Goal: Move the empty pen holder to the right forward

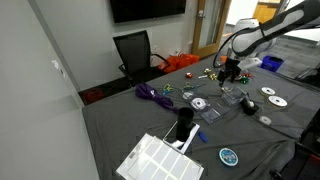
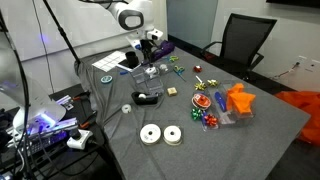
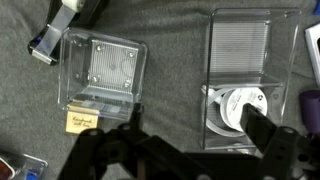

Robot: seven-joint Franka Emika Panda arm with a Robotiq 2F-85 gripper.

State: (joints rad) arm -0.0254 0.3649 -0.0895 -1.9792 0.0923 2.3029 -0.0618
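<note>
My gripper moves down to the left in the wrist view onto the empty case's side beside the gap next. That side stands below the gripper's fingers there.
The empty pen holder, a short clear plastic case, stands beside the black tape dispenser in both exterior views (image 1: 249, 104) (image 2: 147, 98). It is in the wrist view. My gripper (image 1: 229, 74) (image 2: 150, 52) hovers above the table, a short way from the holder. In the wrist view my gripper (image 3: 185, 140) is open and empty. Its fingers straddle the gap between the pen holder and a clear plastic case. The pen holder (image 3: 100, 75) holds no disc, and the right case (image 3: 245, 60) holds a white spool of ribbon (image 3: 238, 105) under my right finger.
A black cup stands near a white grid panel (image 1: 160, 160). Spools of ribbon (image 1: 272, 97) (image 2: 161, 135), a purple cable (image 1: 152, 95), small colourful toys (image 2: 205, 105) and orange objects (image 2: 238, 100) lie around. An office chair (image 1: 135, 50) stands behind the table.
</note>
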